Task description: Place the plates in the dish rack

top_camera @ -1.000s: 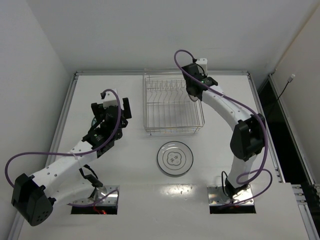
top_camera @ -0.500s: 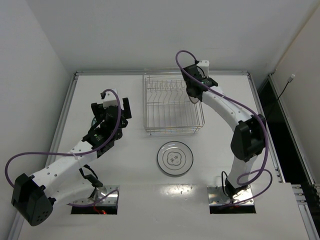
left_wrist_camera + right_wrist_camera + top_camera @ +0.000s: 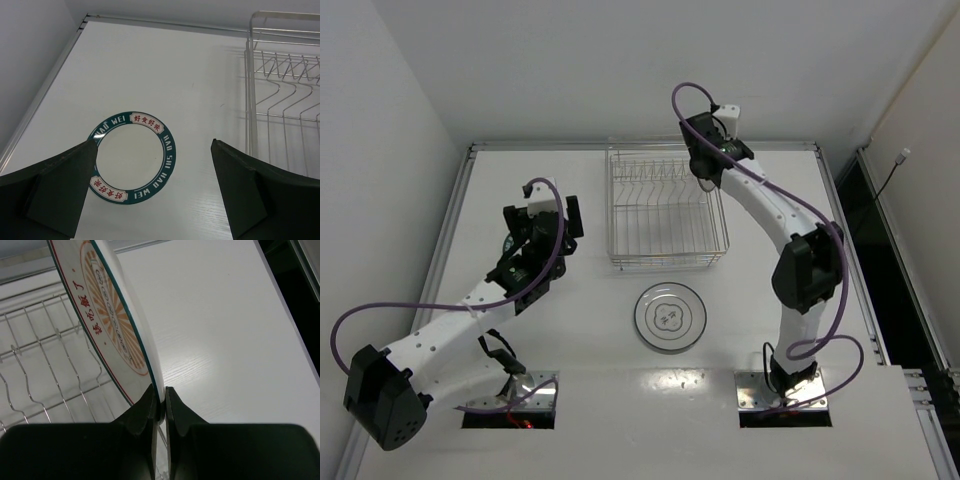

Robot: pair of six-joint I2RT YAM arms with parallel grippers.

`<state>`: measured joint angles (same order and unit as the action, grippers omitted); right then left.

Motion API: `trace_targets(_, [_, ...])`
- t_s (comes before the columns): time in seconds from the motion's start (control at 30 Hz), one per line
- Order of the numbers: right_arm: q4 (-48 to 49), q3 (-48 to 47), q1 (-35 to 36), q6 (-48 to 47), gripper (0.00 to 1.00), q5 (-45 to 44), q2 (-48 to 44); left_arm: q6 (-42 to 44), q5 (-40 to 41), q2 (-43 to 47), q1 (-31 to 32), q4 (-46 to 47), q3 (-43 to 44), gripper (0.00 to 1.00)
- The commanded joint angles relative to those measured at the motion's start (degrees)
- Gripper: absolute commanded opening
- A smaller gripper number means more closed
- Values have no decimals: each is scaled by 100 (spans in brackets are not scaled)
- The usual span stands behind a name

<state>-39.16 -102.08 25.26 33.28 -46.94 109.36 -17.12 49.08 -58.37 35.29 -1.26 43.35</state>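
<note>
The plate is on edge above the rack's wires in my right gripper. My right gripper should next go down, move gently toward the middle of the rack and let go of the plate's rim.
My right gripper (image 3: 706, 178) is shut on the edge of the white plate with the orange-brown pattern (image 3: 114, 315). It holds the plate on edge, tilted, above the back right part of the silver wire dish rack (image 3: 665, 215), whose prongs (image 3: 40, 365) show below the plate. My left gripper (image 3: 542, 222) is open and empty above the table, left of the rack. The green-rimmed plate (image 3: 131, 156) lies flat below its fingers (image 3: 65, 185) and is mostly hidden under that gripper in the top view. The pale grey plate (image 3: 670, 317) lies flat in front of the rack.
The rack's left side (image 3: 280, 100) is to the right of the left gripper. A raised metal rim (image 3: 460, 215) runs along the table's left and back edges. A dark gap (image 3: 865, 215) lies past the right edge.
My right gripper has moved a little toward the back of the rack with the orange-patterned plate still in it. The left arm has not moved.
</note>
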Motion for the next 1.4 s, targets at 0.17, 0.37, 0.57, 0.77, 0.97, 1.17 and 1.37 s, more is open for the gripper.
trace_targets(0.17, [-179,-656,-12,126,0,0,648,34,75,10,40,99,235,97])
trace_targets(0.37, [127,134,-12,126,0,203,463,34,75,-43,40,99,235,97])
trace_targets(0.57, [249,803,-12,434,0,-307,-211,34,75,-95,40,99,235,97])
trace_targets(0.77, [365,1015,-12,566,0,-605,-477,34,75,-96,40,99,235,97])
trace_targets(0.97, [181,647,-12,636,2,-641,-268,34,75,-96,40,99,235,97])
trace_targets(1.17, [-154,40,-12,742,5,-764,50,87,75,-96,40,99,235,97])
trace_targets(1.37, [-277,-549,-12,567,7,-914,436,87,75,-43,40,99,235,97])
